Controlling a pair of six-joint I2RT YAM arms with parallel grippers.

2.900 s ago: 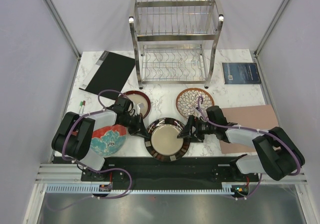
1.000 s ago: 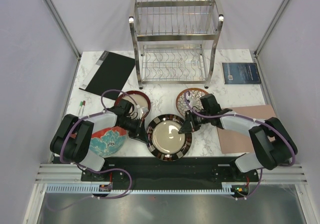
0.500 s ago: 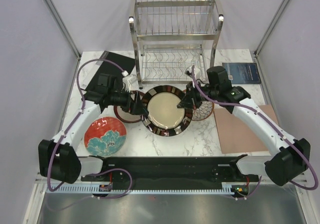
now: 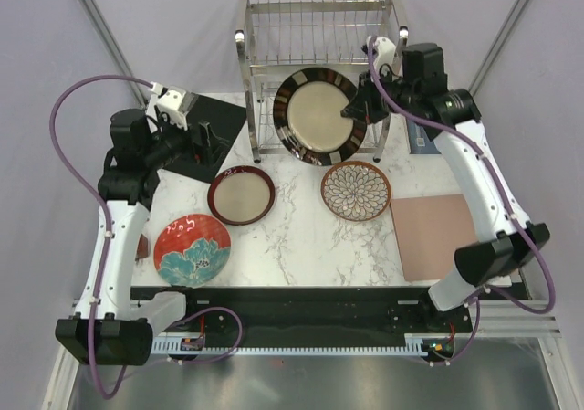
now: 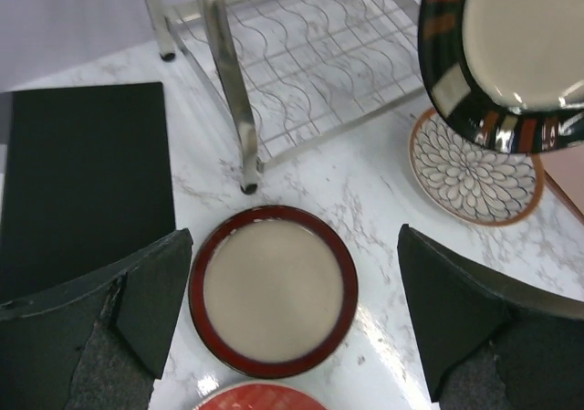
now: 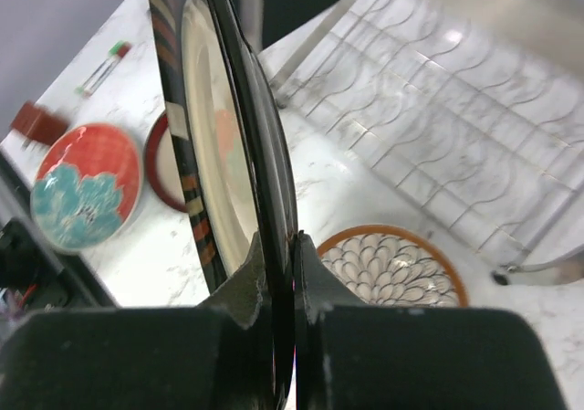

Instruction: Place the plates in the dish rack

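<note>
The right gripper rises outward next, turning toward the rack, and releases the plate in the upper shelf's end by the blue book, where slots are empty.
My right gripper (image 4: 352, 110) is shut on the rim of the black-checked plate (image 4: 318, 115) and holds it tilted on edge, in the air in front of the dish rack (image 4: 319, 68). In the right wrist view the jaws pinch the rim of this plate (image 6: 214, 127). My left gripper (image 4: 212, 141) stands open and empty, apart from that plate. It hangs above the dark-red rimmed plate (image 5: 272, 291). Flat on the table lie the dark-red rimmed plate (image 4: 241, 194), the brown petal plate (image 4: 356, 190) and the red plate with teal flowers (image 4: 192, 249).
A black mat (image 4: 196, 131) lies left of the rack and a blue book (image 4: 440, 133) right of it. A pinkish board (image 4: 441, 235) sits at the table's right edge. A marker (image 6: 102, 68) lies near the left edge. The rack's lower wire shelf (image 5: 310, 72) holds nothing.
The left gripper let go of the checked plate, opened wide and drew back to the left. The right arm lifted the plate away from the table and up to the rack's front.
</note>
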